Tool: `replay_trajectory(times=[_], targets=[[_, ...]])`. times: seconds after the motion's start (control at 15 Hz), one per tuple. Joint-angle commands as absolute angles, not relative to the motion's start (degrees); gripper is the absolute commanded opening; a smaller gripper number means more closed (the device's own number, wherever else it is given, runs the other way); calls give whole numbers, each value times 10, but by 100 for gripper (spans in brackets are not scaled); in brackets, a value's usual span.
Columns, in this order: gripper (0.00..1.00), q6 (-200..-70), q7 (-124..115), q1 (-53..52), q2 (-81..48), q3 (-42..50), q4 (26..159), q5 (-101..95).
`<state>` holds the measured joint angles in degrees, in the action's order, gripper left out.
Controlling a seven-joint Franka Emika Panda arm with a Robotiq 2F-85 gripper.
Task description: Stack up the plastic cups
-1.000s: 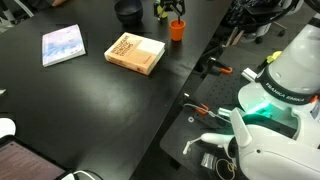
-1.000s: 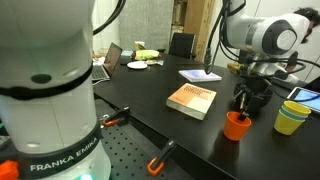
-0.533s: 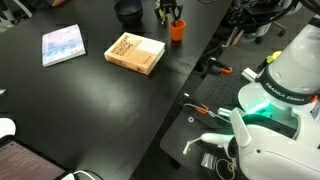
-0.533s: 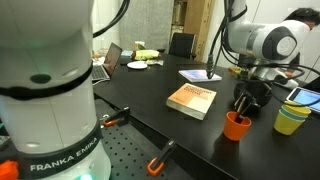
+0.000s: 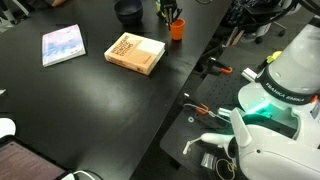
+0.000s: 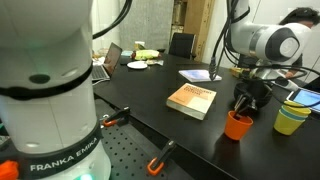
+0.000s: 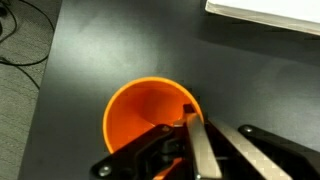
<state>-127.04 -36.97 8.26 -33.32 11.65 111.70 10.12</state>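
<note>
Next, my gripper will lift, carry the orange cup (image 6: 237, 126) outward, lower it into the yellow cup's opening (image 6: 294, 109) and release, as the yellow cup stands outward of my gripper.
An orange plastic cup (image 5: 176, 30) (image 6: 237, 126) stands upright on the black table near its edge on the robot's side. In the wrist view the orange cup (image 7: 140, 120) opens toward the camera. My gripper (image 7: 190, 118) is shut on the cup's rim, one finger inside the wall and one outside. In both exterior views the gripper (image 5: 172, 16) (image 6: 243, 106) reaches straight down into the cup. A yellow plastic cup (image 6: 290, 118) stands just beyond the orange one, with something blue (image 6: 303, 96) behind it that I cannot make out.
A tan book (image 5: 135, 53) (image 6: 192, 100) lies mid-table and a blue-white booklet (image 5: 63, 45) (image 6: 200, 75) lies farther off. A dark round bowl (image 5: 127, 11) sits near the orange cup. The robot base (image 5: 275, 90) stands beside the table's edge.
The jaws have gone from open to shut, pinching the orange cup's rim. The arm and the cup have hardly moved.
</note>
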Motion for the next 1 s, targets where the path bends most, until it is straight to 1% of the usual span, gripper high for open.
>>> replay_trajectory(times=[0.0, 0.4, 0.67, 0.93], targets=[[1, -1205, -367, 85, -339, 122, 1076, 103], [1, -1137, -398, 76, -340, 151, 992, 52], [1, -1099, -423, 80, -361, 160, 890, 19], [1, -1068, -435, 98, -410, 155, 764, 23]])
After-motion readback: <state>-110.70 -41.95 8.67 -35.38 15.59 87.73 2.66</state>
